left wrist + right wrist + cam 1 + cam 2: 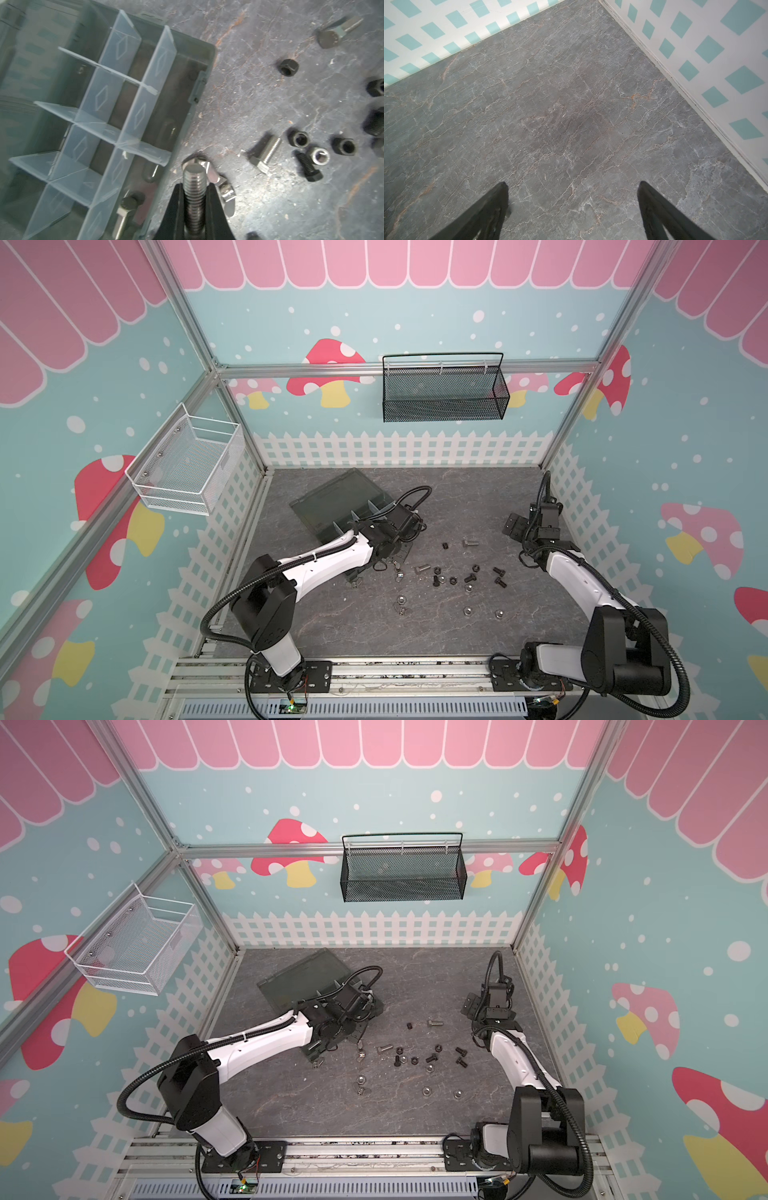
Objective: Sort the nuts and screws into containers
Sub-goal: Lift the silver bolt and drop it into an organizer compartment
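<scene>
My left gripper should next carry the screw over the box's rim and release it down in the near compartment (138,190), as a silver screw is already there.
In the left wrist view my left gripper (194,186) is shut on a silver screw (193,176), whose threaded shaft sticks out past the fingertips. It hangs just off the corner of the dark grey organiser box (204,62), whose containers are split by pale dividers (133,116). One silver screw (124,214) lies in a near compartment. Silver winged nuts (227,193) lie beside the box. Loose black and silver screws and nuts (465,574) are scattered mid-table in both top views. My right gripper (573,187) stands open over bare table at the back right.
The organiser's open lid (332,493) lies flat behind the box. A white wire basket (187,464) hangs on the left wall and a black mesh basket (444,389) on the back wall. Walls close in on the table's back right corner (602,2).
</scene>
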You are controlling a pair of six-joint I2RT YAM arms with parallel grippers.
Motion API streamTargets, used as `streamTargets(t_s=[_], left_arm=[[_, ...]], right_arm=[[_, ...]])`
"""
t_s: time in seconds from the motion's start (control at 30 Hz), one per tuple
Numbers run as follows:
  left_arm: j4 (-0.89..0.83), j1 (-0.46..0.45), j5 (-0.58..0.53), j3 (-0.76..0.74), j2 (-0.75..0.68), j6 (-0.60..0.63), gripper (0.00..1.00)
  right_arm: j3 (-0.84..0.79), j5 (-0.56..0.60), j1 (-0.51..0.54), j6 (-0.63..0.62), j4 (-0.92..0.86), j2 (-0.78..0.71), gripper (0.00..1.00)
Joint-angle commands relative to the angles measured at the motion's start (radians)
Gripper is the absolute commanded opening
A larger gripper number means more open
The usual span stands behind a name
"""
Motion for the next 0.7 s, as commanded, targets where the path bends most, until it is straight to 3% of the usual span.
streamTargets(t_s=[0.0,0.67], left_arm=[[0.016,0.05,-0.089,-0.052,-0.047,0.053,0.0],[0.063,0.147,-0.095,-0.178,-0.047,0.152,0.0]], right_arm=[[0.021,-0.01,0.006,0.019,-0.008,-0.01,0.98],[0.021,-0.015,0.005,0.026,-0.01,-0.011,0.98]])
